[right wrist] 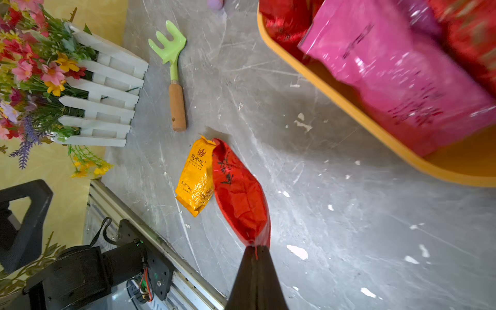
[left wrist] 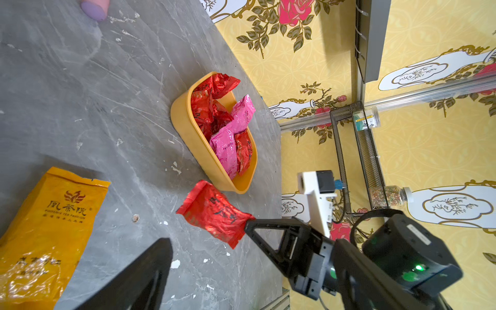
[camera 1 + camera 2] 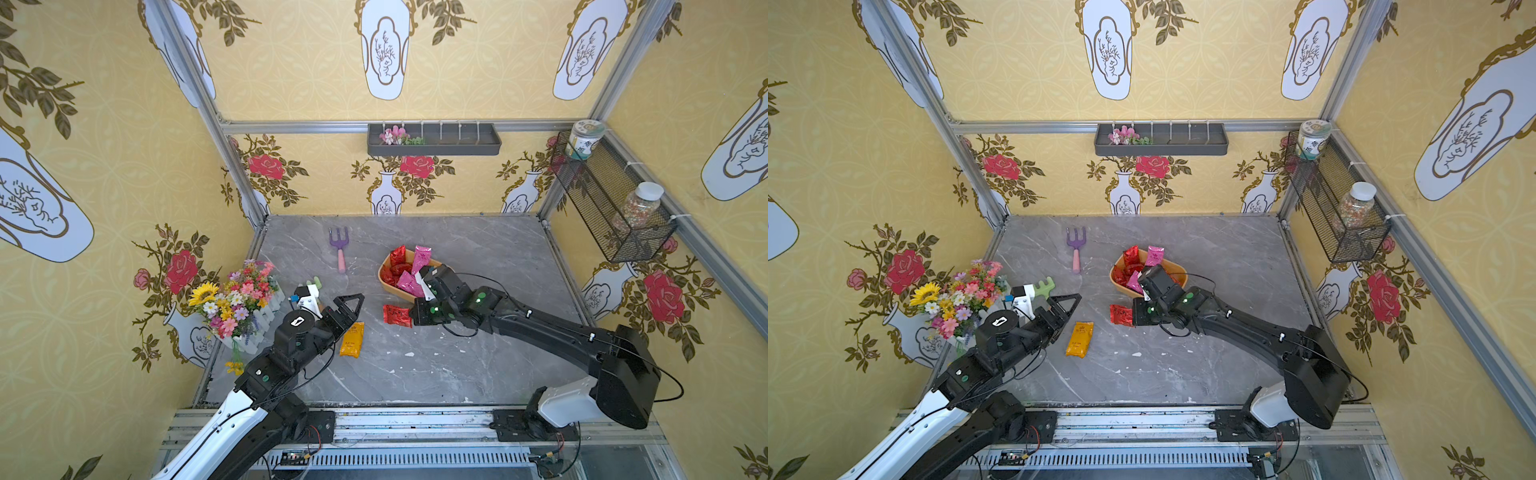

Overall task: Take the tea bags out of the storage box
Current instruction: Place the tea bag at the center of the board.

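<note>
My right gripper moves back and down next and releases the red tea bag on the bare tabletop beside the orange-yellow tea bag (image 3: 352, 340).
The orange-yellow storage box (image 3: 384, 279) (image 2: 188, 128) (image 1: 335, 107) sits mid-table, partly behind my right wrist in both top views. Crinkly red tea bags (image 3: 397, 255) (image 2: 206, 107) and magenta-pink ones (image 3: 420, 259) (image 2: 233, 134) lie in it. My right gripper (image 3: 412, 318) (image 1: 253, 248) is shut on the end of one red tea bag (image 3: 397, 316) (image 2: 214, 212) (image 1: 239, 193), held just off the box's near end. An orange-yellow tea bag (image 3: 352, 340) (image 2: 45, 228) (image 1: 196, 179) lies flat on the table. My left gripper (image 3: 353, 309) hangs open over it, holding nothing.
A purple toy fork (image 3: 340, 247) lies at the back, a green rake (image 1: 171, 53) near the flower pot with white fence (image 3: 249, 307) at the left edge. A dark wall tray (image 3: 434, 141) and a black mesh basket (image 3: 611, 203) with jars hang on the walls.
</note>
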Motion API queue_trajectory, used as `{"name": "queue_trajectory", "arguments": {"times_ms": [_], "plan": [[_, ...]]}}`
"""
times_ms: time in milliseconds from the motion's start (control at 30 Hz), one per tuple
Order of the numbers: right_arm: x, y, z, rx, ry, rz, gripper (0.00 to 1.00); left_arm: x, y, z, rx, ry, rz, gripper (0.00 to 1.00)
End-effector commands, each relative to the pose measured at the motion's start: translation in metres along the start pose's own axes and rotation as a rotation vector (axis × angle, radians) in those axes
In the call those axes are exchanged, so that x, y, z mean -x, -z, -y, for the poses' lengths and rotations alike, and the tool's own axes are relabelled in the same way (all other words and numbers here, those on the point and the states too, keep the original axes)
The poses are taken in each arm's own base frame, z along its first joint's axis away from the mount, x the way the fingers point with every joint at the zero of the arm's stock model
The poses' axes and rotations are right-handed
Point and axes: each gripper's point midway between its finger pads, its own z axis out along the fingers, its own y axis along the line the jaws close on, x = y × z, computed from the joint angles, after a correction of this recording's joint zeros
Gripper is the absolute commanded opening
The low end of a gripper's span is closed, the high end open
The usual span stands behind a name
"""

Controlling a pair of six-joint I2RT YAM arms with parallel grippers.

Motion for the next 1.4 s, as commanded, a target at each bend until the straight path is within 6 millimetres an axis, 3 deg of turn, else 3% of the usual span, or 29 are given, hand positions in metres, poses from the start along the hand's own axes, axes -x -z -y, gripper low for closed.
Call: {"name": "queue_trajectory", "arguments": {"times_ms": [0, 400, 1000, 1100, 1200, 1367], "plan": [[0.008, -0.009, -0.020, 0.090, -0.062, 0.046, 0.00, 0.000, -0.001, -0.006, 0.022, -0.005, 0.004, 0.98], [-0.024, -0.053, -0.008, 0.062, -0.111, -0.025, 0.00, -0.002, -0.003, -0.011, 0.032, -0.019, -0.003, 1.00], [-0.052, -0.081, 0.003, 0.033, -0.147, -0.083, 0.00, -0.004, -0.006, -0.016, 0.042, -0.015, -0.008, 1.00], [-0.055, -0.080, 0.004, 0.028, -0.140, -0.082, 0.14, -0.005, -0.007, -0.017, 0.041, -0.015, -0.009, 1.00], [-0.054, -0.074, 0.002, 0.024, -0.120, -0.070, 0.40, -0.005, -0.007, -0.017, 0.040, -0.014, -0.010, 1.00], [-0.045, -0.055, -0.001, 0.002, -0.069, -0.040, 0.56, -0.005, -0.009, -0.014, 0.036, -0.018, -0.011, 1.00]]}}
